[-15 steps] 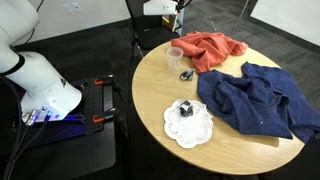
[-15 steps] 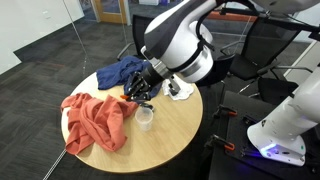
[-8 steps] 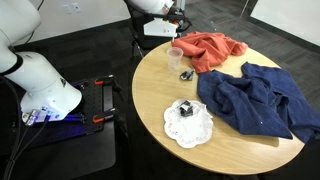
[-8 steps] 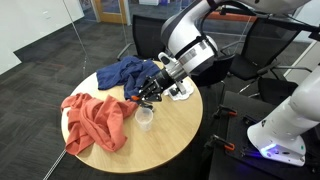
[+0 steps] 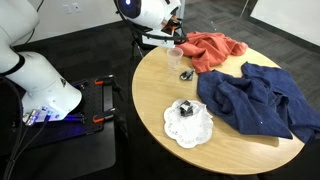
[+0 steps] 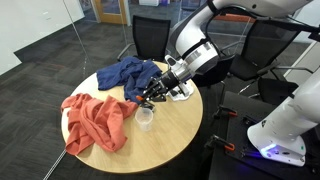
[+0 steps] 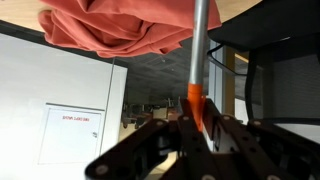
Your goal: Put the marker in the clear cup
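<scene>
My gripper shifts over the clear cup's opening (image 6: 145,112) next and lowers to release the marker's near end, because the marker still hangs beside and above the cup's rim.
My gripper (image 7: 195,128) is shut on the marker (image 7: 197,70), a grey barrel with an orange end clamped between the jaws. In both exterior views the gripper (image 5: 172,24) (image 6: 150,97) hangs tilted just above and beside the clear cup (image 5: 176,57) (image 6: 145,118), which stands upright on the round wooden table (image 5: 160,95) near its edge. The marker's free end points away from the wrist. The cup is out of the wrist view.
An orange cloth (image 5: 212,50) (image 6: 95,120) (image 7: 120,25) lies right next to the cup. A blue cloth (image 5: 258,100) (image 6: 126,72) covers the table's other side. A white doily (image 5: 188,124) holds a small dark object. A small metal item (image 5: 186,74) lies near the cup. Chairs stand behind.
The arm has swung round and the gripper has come down with the marker, closer to the clear cup. The cup and cloths have not moved.
</scene>
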`<state>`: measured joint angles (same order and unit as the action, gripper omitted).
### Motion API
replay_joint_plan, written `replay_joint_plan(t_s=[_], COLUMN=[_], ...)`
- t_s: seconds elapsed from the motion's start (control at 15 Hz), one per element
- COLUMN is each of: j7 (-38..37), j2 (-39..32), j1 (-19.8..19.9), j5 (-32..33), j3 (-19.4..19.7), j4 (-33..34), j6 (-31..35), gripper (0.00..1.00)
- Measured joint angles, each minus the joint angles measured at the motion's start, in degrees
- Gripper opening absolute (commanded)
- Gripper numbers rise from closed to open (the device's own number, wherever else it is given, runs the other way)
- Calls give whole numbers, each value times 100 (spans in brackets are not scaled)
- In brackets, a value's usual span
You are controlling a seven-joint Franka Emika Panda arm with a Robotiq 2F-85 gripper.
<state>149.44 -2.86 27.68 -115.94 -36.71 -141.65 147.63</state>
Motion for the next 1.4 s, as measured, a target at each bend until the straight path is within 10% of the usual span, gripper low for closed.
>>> replay_joint_plan(t_s=[0.47,0.73,0.8,1.4], j7=[-14,-16,-16,-16], j2=[-14,-185,-253,-530], j1=[-2272,-2765,-2841,-3083], j5=[-4,-4,-5,57], j3=[2261,2645,2703,2965], j4=[12,115,160,356], j6=[-77,-77,-77,-80], gripper=[4,4,18,4])
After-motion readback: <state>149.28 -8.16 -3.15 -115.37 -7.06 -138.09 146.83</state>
